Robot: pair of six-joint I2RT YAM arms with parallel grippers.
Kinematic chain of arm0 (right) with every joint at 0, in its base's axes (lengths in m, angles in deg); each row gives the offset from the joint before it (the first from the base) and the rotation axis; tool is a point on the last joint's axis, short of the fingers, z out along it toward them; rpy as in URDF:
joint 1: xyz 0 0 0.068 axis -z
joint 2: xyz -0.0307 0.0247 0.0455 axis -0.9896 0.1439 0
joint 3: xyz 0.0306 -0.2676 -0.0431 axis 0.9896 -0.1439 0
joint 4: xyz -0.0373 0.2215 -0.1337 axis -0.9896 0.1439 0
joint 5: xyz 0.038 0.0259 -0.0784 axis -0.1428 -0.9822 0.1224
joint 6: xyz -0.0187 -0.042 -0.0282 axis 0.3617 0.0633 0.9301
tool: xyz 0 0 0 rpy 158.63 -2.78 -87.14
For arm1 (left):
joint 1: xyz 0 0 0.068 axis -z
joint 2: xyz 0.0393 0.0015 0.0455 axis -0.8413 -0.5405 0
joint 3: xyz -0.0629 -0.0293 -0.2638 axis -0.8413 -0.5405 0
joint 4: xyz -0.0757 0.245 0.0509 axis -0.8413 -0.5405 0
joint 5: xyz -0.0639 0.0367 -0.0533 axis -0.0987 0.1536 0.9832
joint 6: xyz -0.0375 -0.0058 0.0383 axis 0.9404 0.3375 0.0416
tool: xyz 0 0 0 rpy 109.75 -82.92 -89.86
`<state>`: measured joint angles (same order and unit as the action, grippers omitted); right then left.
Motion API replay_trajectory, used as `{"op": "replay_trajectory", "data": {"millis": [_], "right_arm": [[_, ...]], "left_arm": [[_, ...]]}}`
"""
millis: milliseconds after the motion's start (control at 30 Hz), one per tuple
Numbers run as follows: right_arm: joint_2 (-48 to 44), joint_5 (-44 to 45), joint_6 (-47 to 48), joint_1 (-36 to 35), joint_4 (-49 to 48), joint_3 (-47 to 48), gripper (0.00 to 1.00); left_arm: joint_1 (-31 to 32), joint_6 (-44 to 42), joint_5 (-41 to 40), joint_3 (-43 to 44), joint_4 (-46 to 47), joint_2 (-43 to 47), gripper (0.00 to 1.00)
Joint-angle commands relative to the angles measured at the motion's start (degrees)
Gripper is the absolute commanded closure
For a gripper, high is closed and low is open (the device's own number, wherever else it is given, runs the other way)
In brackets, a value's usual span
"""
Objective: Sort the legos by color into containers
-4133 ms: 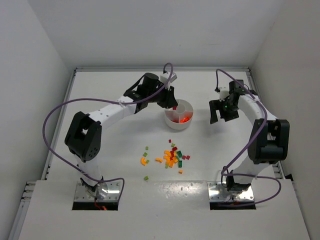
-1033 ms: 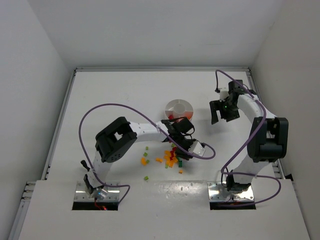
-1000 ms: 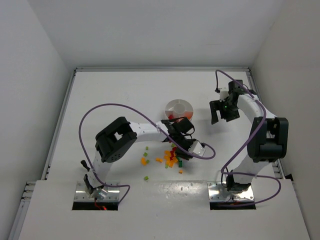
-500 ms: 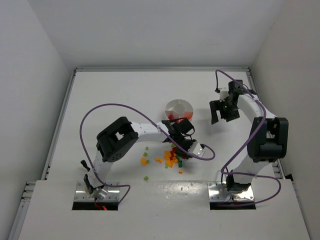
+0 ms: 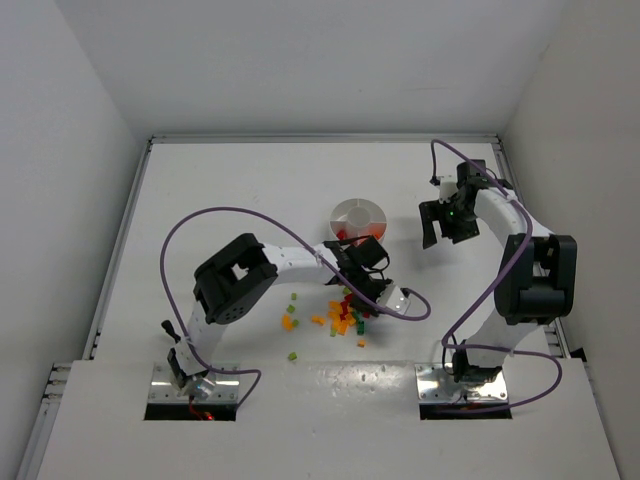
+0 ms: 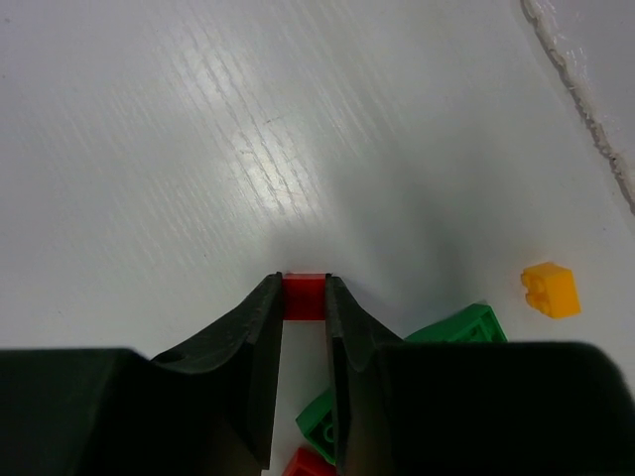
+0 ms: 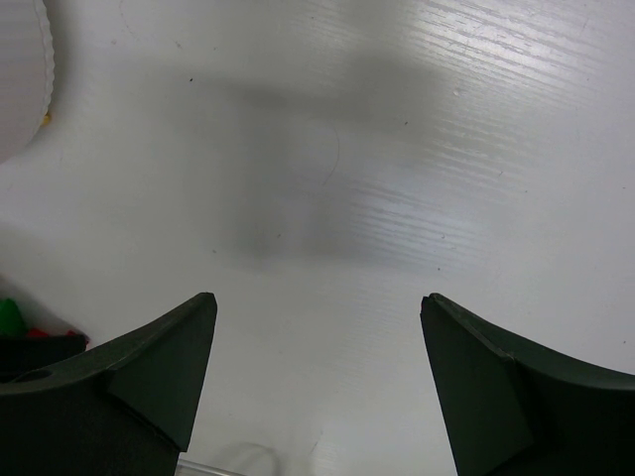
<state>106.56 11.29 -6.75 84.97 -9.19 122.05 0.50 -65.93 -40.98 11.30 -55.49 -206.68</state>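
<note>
The wedge of red bricks lies outward of my left gripper, which should next rise outward over the dish's near wedge [image 5: 344, 236] to release the red lego.
The legos [image 5: 345, 318] lie in a loose pile of red, orange, yellow and green bricks at mid-table. My left gripper [image 5: 352, 291] is down at the pile's right edge. In the left wrist view its gripper [image 6: 304, 283] is shut on a red lego [image 6: 304, 297] at the fingertips, low over the table. Green bricks [image 6: 458, 327] and an orange one [image 6: 550, 290] lie just beside it. The containers are wedges of a round white dish [image 5: 357, 216] beyond the pile, with red bricks in its near wedge. My right gripper [image 5: 437, 226] hovers open and holds nothing, right of the dish.
Stray green bricks [image 5: 292, 298] and an orange one [image 5: 288, 322] lie left of the pile. The left arm's purple cable [image 5: 405, 306] loops over the pile's right side. The right wrist view shows bare table under the gripper [image 7: 317, 302] and the dish rim [image 7: 20, 79].
The left jaws have narrowed onto the red lego after the arm moved from the dish down to the pile. The right arm has not moved.
</note>
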Motion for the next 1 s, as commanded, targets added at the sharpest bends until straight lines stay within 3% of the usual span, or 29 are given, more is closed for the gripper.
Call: {"op": "replay_trajectory", "data": {"millis": [0,100,300,567,700,967], "right_arm": [[-2.1,0.2,-0.1,0.2,-1.3,0.5,0.17],[-2.1,0.2,-0.1,0.2,-1.3,0.5,0.17],[-2.1,-1.0,-0.1,0.2,-1.3,1.0,0.17],[-2.7,-2.7,-0.6,0.2,-1.8,-0.1,0.17],[-1.5,-3.3,-0.6,0.2,-1.8,1.1,0.17],[0.2,-3.8,-0.6,0.2,-0.8,3.7,0.17]], "left_arm": [[0.8,0.6,0.8,0.8,-0.2,-1.3,0.75],[-0.1,3.1,2.0,2.7,-0.2,-0.2,0.80],[-5.3,16.1,4.7,6.3,0.5,7.1,0.81],[-13.3,33.3,1.3,1.6,3.7,23.1,0.82],[-15.8,35.6,-1.3,2.1,3.1,23.8,0.82],[-20.2,40.4,-2.4,4.9,3.1,16.9,0.82]]}}
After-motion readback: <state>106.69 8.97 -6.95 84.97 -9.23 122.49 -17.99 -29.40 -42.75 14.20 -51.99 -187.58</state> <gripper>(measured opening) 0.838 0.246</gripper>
